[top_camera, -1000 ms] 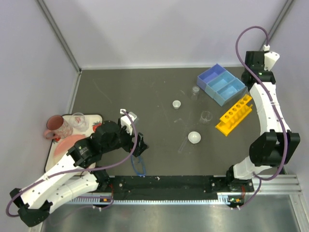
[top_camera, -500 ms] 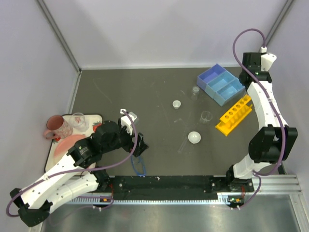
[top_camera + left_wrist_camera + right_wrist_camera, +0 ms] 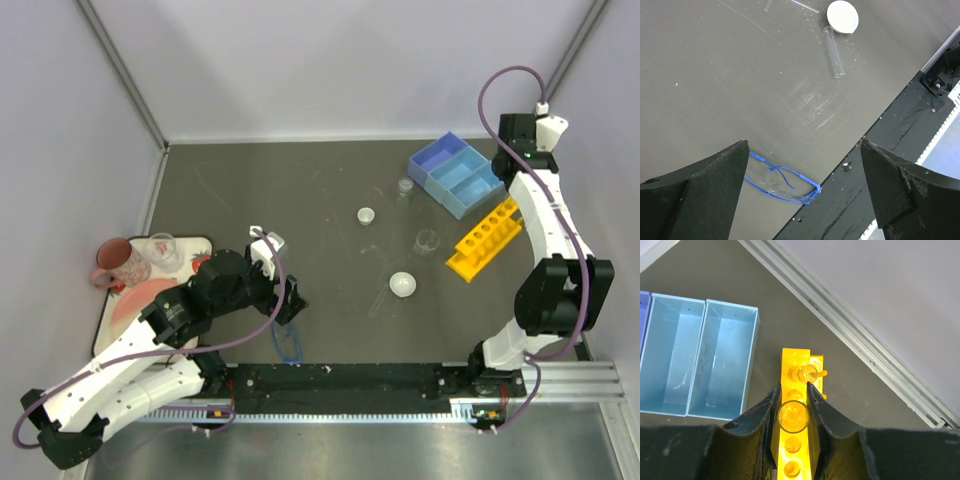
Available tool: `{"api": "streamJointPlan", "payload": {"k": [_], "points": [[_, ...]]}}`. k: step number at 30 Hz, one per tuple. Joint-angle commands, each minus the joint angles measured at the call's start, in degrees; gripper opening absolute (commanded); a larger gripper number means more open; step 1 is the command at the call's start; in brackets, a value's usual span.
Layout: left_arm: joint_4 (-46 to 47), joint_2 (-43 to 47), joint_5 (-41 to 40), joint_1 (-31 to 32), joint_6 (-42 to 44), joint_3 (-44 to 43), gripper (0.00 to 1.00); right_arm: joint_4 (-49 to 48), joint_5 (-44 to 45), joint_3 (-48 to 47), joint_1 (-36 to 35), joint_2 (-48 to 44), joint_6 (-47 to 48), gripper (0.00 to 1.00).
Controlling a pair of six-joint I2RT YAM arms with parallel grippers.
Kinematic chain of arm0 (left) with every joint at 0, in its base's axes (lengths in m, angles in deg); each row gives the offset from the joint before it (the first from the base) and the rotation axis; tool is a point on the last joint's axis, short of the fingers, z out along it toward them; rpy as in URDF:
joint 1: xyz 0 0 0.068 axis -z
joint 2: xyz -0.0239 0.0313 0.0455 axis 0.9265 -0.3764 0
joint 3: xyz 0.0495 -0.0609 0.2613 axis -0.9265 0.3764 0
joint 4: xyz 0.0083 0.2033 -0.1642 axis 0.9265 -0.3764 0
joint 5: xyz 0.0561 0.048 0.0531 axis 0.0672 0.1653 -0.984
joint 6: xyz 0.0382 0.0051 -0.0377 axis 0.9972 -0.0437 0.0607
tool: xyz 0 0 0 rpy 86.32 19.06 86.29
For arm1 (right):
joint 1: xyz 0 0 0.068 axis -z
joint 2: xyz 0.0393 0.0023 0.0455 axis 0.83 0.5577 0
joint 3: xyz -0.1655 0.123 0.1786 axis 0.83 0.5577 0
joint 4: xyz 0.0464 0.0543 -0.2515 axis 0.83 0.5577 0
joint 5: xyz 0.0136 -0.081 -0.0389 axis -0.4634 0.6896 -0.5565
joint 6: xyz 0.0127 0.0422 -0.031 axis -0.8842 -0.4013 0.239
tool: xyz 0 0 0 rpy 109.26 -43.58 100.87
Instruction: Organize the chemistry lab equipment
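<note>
The thin clear tube goes down with my right gripper into the yellow holed rack (image 3: 485,237) next, into the hole beside the standing tube, since that hole is empty.
My right gripper (image 3: 793,387) is shut on a thin clear tube (image 3: 792,416), held upright above the yellow holed rack (image 3: 799,460). A second tube (image 3: 808,373) stands in the rack's far end hole. In the top view the right wrist (image 3: 522,138) hangs over the rack (image 3: 485,237), beside the light-blue tray (image 3: 458,172). My left gripper (image 3: 804,145) is open and empty above the blue-framed goggles (image 3: 782,182) near the front edge (image 3: 287,338). Two beakers (image 3: 405,188) (image 3: 427,242), two white dishes (image 3: 366,215) (image 3: 402,284) and a loose tube (image 3: 380,298) lie mid-table.
A white board at the left edge carries the dark-pink mug (image 3: 113,262), clear cup (image 3: 162,248) and pink plate (image 3: 140,295). The black front rail (image 3: 890,150) runs just past the goggles. The left wrist view shows a dish (image 3: 842,16) and a lying tube (image 3: 833,51).
My right wrist has come down slightly toward the rack with the tube in it. The left arm has not moved.
</note>
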Motion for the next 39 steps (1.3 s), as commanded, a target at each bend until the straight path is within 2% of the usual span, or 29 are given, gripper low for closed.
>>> {"api": "streamJointPlan", "payload": {"k": [1,20,27,39], "points": [[2.57,0.27,1.05,-0.18,0.58,0.08,0.99,-1.83,1.90,1.55,0.22,0.17,-0.69,0.17],[2.30,0.00,0.52,-0.09,0.66,0.52,0.99,-3.32,2.08,7.61,0.57,0.34,-5.88,0.17],[2.30,-0.17,0.35,-0.17,0.75,0.43,0.99,-3.24,1.82,9.72,0.92,-0.71,-7.99,0.22],[2.13,-0.26,-0.18,-0.09,0.84,0.52,0.99,-3.32,1.29,10.95,1.01,-2.20,-9.22,0.40]]}}
